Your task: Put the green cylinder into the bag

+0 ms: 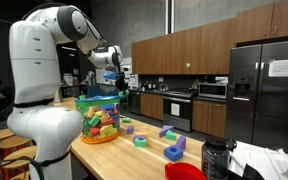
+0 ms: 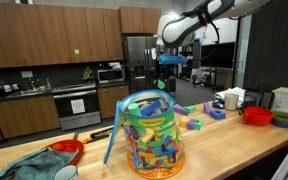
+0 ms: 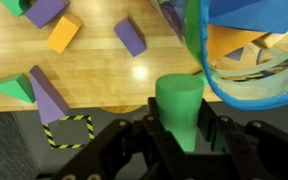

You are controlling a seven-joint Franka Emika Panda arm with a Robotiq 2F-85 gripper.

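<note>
The gripper moves toward the right in the wrist view, over the bag's opening (image 3: 252,58), next to release the cylinder (image 3: 177,96), since it hangs beside the bag's blue rim.
My gripper (image 3: 180,125) is shut on the green cylinder (image 3: 177,96), which stands upright between the fingers in the wrist view. The bag's blue rim (image 3: 216,88) curves just to the right of the cylinder, with coloured blocks inside. In both exterior views the gripper (image 1: 112,64) (image 2: 168,66) hangs above the table, a little above and beside the clear bag with the blue rim (image 1: 101,115) (image 2: 152,135). The bag is packed with colourful blocks.
Loose blocks lie on the wooden table: purple (image 3: 131,36), orange (image 3: 63,33), a green wedge (image 3: 14,89), another purple (image 3: 47,97). More blocks (image 1: 173,151) lie along the table. A red bowl (image 1: 184,172) and a black bottle (image 1: 214,158) stand near its end. Another red bowl (image 2: 66,151) sits by a cloth (image 2: 29,167).
</note>
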